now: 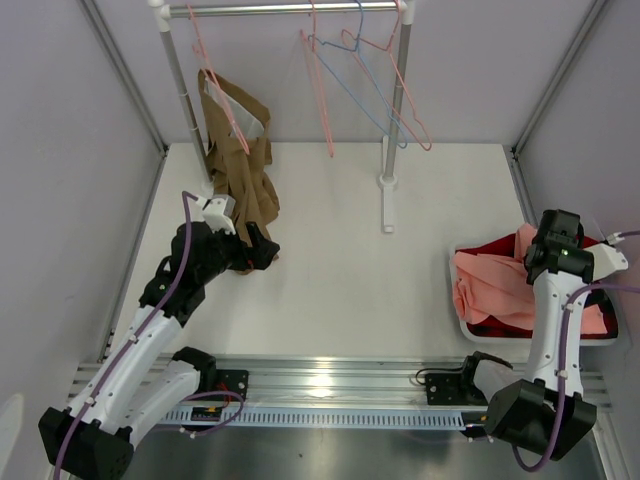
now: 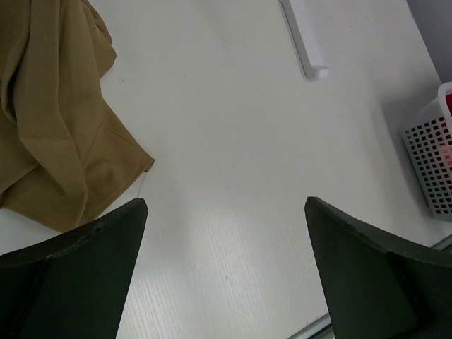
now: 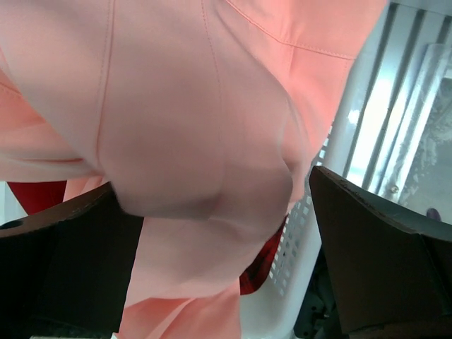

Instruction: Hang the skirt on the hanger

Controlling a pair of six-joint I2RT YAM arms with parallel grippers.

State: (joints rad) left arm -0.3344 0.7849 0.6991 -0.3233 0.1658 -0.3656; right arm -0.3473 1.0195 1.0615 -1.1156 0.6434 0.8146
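The skirt's bulging fold lies between the right gripper's spread fingers, so the right gripper should next stay nearly still over the basket and close its fingers on that fold.
The salmon-pink skirt lies bunched in a white basket at the right. My right gripper hovers over the basket's far side, jaws wide open. In the right wrist view the skirt bulges between the two spread fingers of the gripper; I see no grip on it. Thin pink wire hangers hang on the rail at the back. My left gripper is open and empty over the table, beside the hem of a brown garment.
The brown garment hangs from another pink hanger on the rack's left post. A pale blue hanger hangs between pink ones. A dark red cloth lies under the skirt in the basket. The rack's foot stands mid-table.
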